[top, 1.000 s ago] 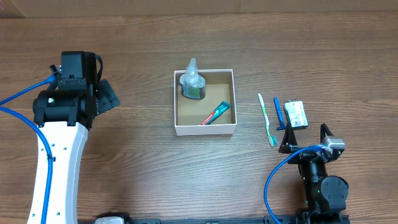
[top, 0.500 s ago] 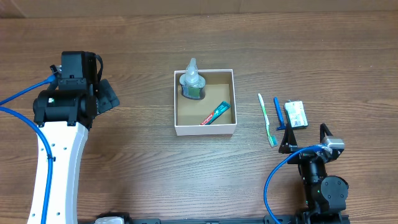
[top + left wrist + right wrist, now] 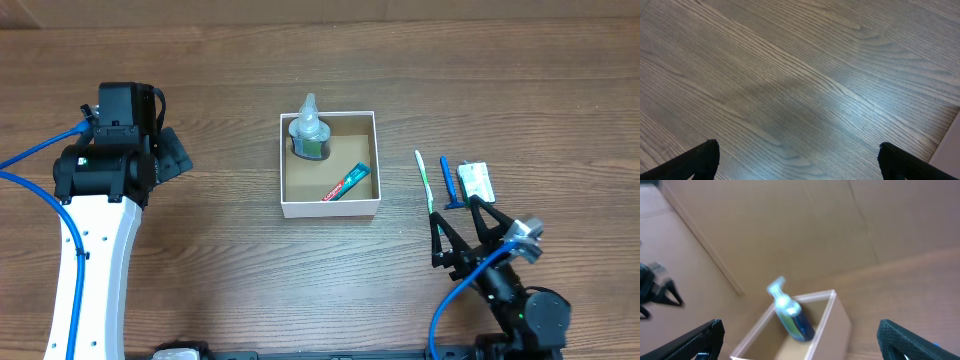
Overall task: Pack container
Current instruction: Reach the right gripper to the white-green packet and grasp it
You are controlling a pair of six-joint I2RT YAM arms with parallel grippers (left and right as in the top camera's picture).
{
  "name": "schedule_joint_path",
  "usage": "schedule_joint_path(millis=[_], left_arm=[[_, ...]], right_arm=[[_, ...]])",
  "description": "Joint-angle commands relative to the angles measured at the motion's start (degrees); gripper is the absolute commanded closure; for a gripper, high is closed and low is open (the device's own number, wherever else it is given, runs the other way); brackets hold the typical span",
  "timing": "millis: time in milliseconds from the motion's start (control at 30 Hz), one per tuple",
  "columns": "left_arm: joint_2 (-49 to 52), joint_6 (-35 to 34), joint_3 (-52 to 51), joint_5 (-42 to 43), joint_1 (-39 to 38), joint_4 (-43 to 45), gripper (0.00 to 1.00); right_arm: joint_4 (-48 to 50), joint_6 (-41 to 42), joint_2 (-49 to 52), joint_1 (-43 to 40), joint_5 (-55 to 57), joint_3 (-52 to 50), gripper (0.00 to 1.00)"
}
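The white-and-green packet (image 3: 476, 182) lies flat beyond the open fingers, so I will move my right gripper outward and then down over it, with the fingers tilting toward the table.
The container (image 3: 330, 208), a square white box with a brown inside, sits at the table's middle. It holds a clear pump bottle (image 3: 309, 133) and a toothpaste tube (image 3: 346, 183). The right wrist view shows the box (image 3: 837, 319) and the bottle (image 3: 790, 315), blurred. A green-and-white toothbrush (image 3: 427, 186), a blue razor (image 3: 449, 184) and a white-and-green packet (image 3: 476, 182) lie to the box's right. My right gripper (image 3: 464, 230) is open and empty, just in front of them. My left gripper (image 3: 797, 160) is open over bare wood at the far left.
The left arm's white link (image 3: 90, 260) runs along the left side with a blue cable. The right arm's base (image 3: 520, 310) sits at the front right. A cardboard wall (image 3: 790, 225) stands behind the table.
My right arm has lifted and tilted, and its fingers have moved toward the toothbrush and razor. The left arm and the objects have not moved.
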Motion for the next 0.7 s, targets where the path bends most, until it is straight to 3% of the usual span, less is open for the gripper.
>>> schedule_joint_path(millis=[0, 167, 267, 433, 667], left_arm=[[0.00, -0.59, 0.68, -0.92, 0.22, -0.11, 0.00], [0.00, -0.61, 0.68, -0.92, 0.22, -0.13, 0.00], [0.00, -0.59, 0.68, -0.92, 0.22, -0.11, 0.00], [0.00, -0.61, 0.68, -0.92, 0.22, -0.13, 0.00], [0.00, -0.59, 0.68, -0.92, 0.22, -0.11, 0.00]], right_arm=[[-8.50, 0.59, 5.49, -0.11, 3.67, 15.10, 0.00], [-27.17, 0.11, 21.68, -0.11, 10.43, 33.22, 0.00], [-36.92, -9.11, 33.16, -0.11, 12.90, 43.74, 0.00], [-54.42, -19.12, 52.33, -0.11, 28.41, 58.88, 0.00], [-53.55, -19.15, 66.97, -0.13, 34.21, 62.05, 0.00]])
